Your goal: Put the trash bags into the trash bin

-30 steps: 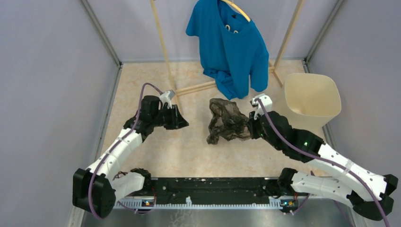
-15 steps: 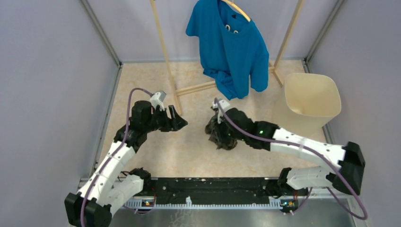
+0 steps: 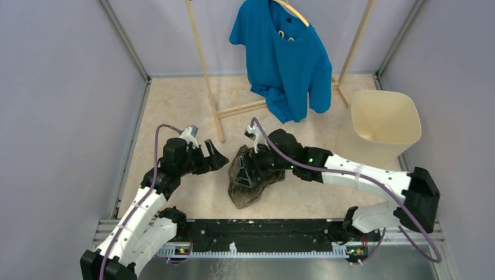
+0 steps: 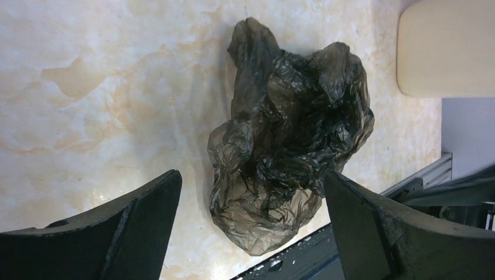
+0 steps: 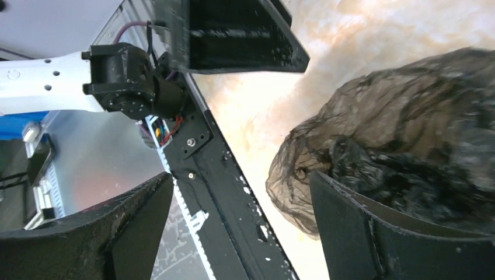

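Next, the left gripper first lowers toward the bag point(image 3: 251, 185) on the floor below and beside its open fingers, to get onto the bag's rim facing it.
The trash bag point(image 3: 251, 185), a crumpled dark grey-brown translucent heap, lies on the marble-look floor near the front rail. My right gripper point(image 3: 244, 172) hovers over it, open. In the right wrist view the bag point(image 5: 408, 128) bulges against the outer side of one finger point(image 5: 362, 233), and the gap of the right gripper point(image 5: 240, 181) holds nothing. My left gripper point(image 3: 215, 160) stands open just left of the bag. From the left wrist the bag point(image 4: 286, 146) lies ahead of the left gripper point(image 4: 251, 181). The cream trash bin point(image 3: 385, 119) stands at the right, also seen as bin point(image 4: 446, 46).
A blue T-shirt point(image 3: 286, 58) hangs on a wooden rack point(image 3: 204, 64) at the back, whose foot bar point(image 3: 239, 109) lies on the floor behind the bag. Grey walls enclose both sides. The black front rail point(image 3: 262, 227) runs just near of the bag.
My right arm swung left and nearer, dragging the bag from mid-floor toward the front rail, then opened its jaws. The left gripper opened wider and drew slightly nearer.
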Controlling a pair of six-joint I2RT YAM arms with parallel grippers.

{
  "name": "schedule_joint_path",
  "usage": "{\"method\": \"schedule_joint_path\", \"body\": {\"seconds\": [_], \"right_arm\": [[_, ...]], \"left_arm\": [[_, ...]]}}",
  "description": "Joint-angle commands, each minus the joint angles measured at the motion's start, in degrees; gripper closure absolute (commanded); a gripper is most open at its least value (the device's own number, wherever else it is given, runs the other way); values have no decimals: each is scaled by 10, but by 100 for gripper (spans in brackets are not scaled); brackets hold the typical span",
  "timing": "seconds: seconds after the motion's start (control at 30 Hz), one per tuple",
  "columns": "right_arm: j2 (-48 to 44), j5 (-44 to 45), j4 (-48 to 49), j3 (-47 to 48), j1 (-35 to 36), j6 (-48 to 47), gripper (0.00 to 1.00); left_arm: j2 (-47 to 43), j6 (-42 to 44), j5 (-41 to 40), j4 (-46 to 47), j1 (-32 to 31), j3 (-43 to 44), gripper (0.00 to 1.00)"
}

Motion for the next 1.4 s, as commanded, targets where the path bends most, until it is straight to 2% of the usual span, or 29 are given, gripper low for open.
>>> {"method": "schedule_joint_path", "body": {"seconds": [0.0,0.23,0.43,0.57,0.67,0.73,0.9,0.93,1.07,1.27,1.37], "right_arm": [[-74,88,-48,3,2,-35,12],[-123,245,-111,-75,-13,0,9],[-138,204,-55,-163,-84,32,10],[-121,194,-33,-178,-105,32,13],[-100,200,-8,-185,-106,29,18],[-84,209,9,-189,-108,30,27],[-76,250,21,-188,-108,25,77],[-82,262,16,-187,-108,21,84],[-127,316,-45,-155,-107,-11,100],[-212,445,-171,-79,-108,-52,100],[-263,448,-199,-60,-108,-60,100]], "left_arm": [[36,-11,56,52,-1,-26,2],[120,-1,73,116,-1,-43,4],[264,23,86,199,-1,-14,5],[377,18,145,252,-5,5,21],[410,10,137,282,-7,5,39],[406,4,125,288,-7,0,52],[360,2,82,270,-6,-3,93],[345,7,70,262,-7,3,99],[287,31,28,192,-7,43,100],[171,55,-85,83,-5,128,100],[105,61,-114,65,-5,149,100]]}}
